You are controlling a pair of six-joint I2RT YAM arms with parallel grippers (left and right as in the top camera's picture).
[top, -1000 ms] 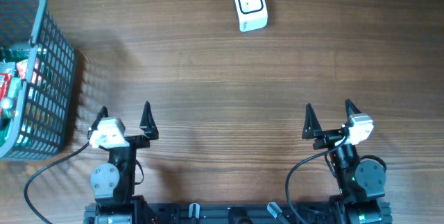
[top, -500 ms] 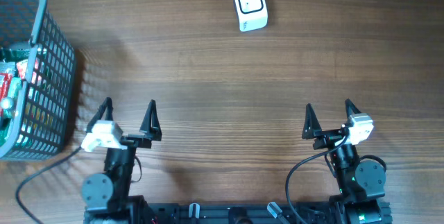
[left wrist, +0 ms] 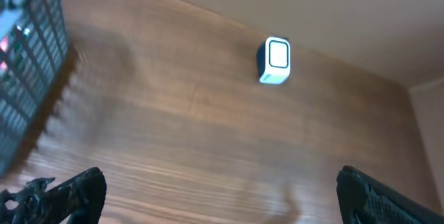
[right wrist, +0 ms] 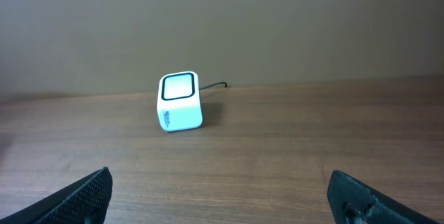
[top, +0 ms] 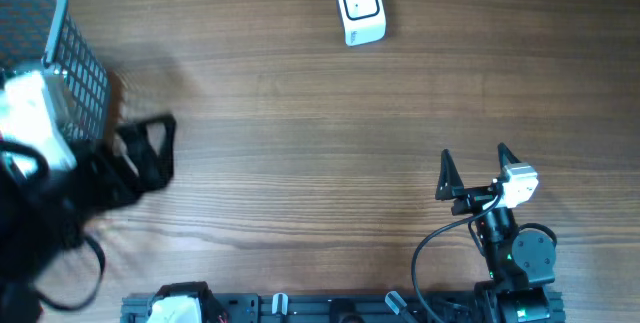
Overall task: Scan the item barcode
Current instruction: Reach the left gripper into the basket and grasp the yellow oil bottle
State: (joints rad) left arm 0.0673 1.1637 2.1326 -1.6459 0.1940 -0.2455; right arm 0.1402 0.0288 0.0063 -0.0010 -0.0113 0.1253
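Observation:
My left gripper swings over and down inside the grey mesh basket next, since the basket, red showing through, lies below it, to its left in the overhead view.
The white barcode scanner [top: 360,9] stands at the far middle of the wooden table, its cable running off the back; it also shows as the scanner [left wrist: 276,60] in the left wrist view and the scanner [right wrist: 179,102] in the right wrist view. My left arm [top: 60,183] is raised, blurred, over the grey mesh basket [top: 70,43]. The left gripper [left wrist: 220,186] is open and empty. Only a bit of red, perhaps an item [left wrist: 8,44], shows through the mesh. My right gripper [top: 474,155] stands open and empty near the front edge.
The basket [left wrist: 35,64] fills the left edge of the left wrist view. Bare wood lies between the grippers and the scanner. A beige wall [right wrist: 277,23] rises behind the table. The arm bases sit along the front edge [top: 340,308].
My left arm has lifted from its rest spot and swung left over the basket, blurred with motion. The right arm has not moved. Both grippers stay open.

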